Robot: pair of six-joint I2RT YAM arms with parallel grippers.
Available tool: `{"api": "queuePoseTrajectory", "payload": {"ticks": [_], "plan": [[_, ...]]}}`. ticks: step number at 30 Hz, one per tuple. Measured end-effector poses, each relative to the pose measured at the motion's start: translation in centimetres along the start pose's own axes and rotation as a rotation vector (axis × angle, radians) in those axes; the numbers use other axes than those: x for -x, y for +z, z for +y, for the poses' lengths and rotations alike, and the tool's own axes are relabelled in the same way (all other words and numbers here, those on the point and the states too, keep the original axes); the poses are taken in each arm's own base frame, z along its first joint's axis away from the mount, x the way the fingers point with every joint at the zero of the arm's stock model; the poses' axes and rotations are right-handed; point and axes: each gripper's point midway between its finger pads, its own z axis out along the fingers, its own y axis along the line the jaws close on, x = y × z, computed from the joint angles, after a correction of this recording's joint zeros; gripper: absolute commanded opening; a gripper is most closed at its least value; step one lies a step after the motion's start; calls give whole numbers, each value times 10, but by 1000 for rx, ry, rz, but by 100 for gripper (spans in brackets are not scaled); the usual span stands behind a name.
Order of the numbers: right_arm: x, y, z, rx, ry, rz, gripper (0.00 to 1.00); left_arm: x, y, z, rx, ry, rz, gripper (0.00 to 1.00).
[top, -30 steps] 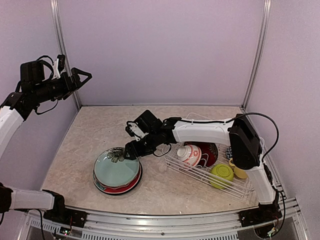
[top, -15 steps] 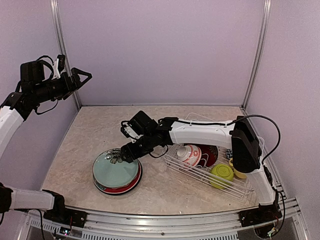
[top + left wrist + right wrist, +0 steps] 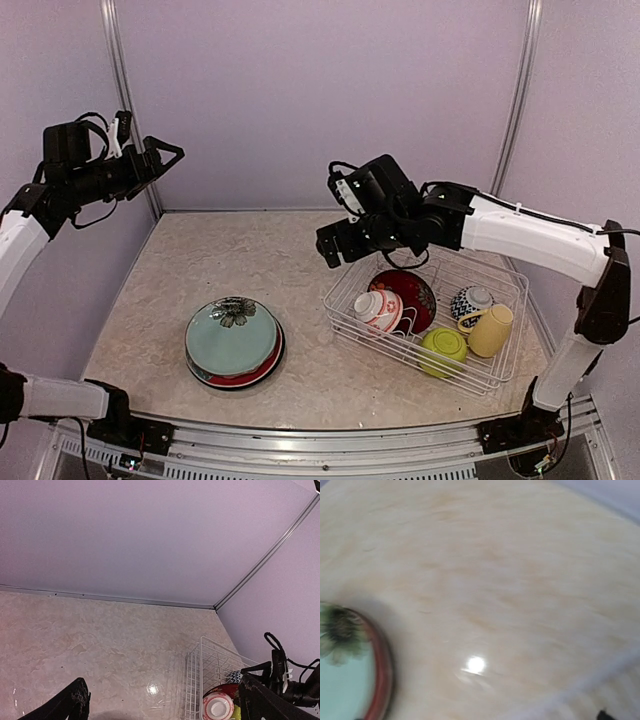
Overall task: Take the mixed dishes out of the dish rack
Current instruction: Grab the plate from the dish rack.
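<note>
The right gripper moves down to the right in the top view next, where the red floral plate [image 3: 412, 292] lies below it, onto the plate's rim clear of the red-white bowl.
The dish rack [image 3: 345, 322] stands at the right of the table. It holds a red-white bowl [image 3: 378, 308], a red floral plate [image 3: 412, 292], a blue-white bowl [image 3: 470, 300], a pale yellow mug [image 3: 490, 330] and a lime green bowl [image 3: 443, 347]. A stack of plates [image 3: 233, 342], pale teal with a flower on top, lies left of the rack. My right gripper [image 3: 330, 250] hangs open and empty in the air above the rack's far left corner. My left gripper [image 3: 165, 155] is open, high by the left wall. The left wrist view shows the rack [image 3: 200, 670] and the red-white bowl [image 3: 218, 706].
The right wrist view is blurred; the teal plate [image 3: 340, 685] sits at its lower left over bare marble table [image 3: 485, 580]. Lilac walls and metal corner posts [image 3: 510, 110] close in the back and both sides.
My right gripper has left the plate stack, risen and swung right towards the rack, its jaws wider. The teal plate stays on the stack. The left arm has not moved.
</note>
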Motion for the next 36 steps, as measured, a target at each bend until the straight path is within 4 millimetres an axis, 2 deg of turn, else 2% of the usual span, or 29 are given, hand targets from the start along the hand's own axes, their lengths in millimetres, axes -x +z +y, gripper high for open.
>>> {"api": "queuePoseTrajectory", "payload": {"ticks": [2,4,9,12,15,19,26,33,36], "plan": [[-7,-11,-26,-54,22,-1,100,-1,1,1,2,-2,3,99],[-29,-21,-59,-119,47,30,100,-1,3,2,4,-3,7,99],[-87,-40,-125,-210,142,107,100,-3,6,5,6,-9,17,99],[-109,-52,-151,-223,215,120,96,-4,7,6,8,-11,19,99],[-118,-54,-157,-185,257,111,87,-4,8,6,7,-13,21,99],[-128,-44,-153,-111,291,119,77,-6,11,7,4,-19,32,99],[-146,-17,-155,-84,304,190,46,-9,14,9,2,-24,45,99],[-147,-6,-146,-29,279,198,26,-9,15,8,-1,-26,46,99],[-147,-4,-145,-19,218,205,20,-9,15,9,2,-26,45,99]]}}
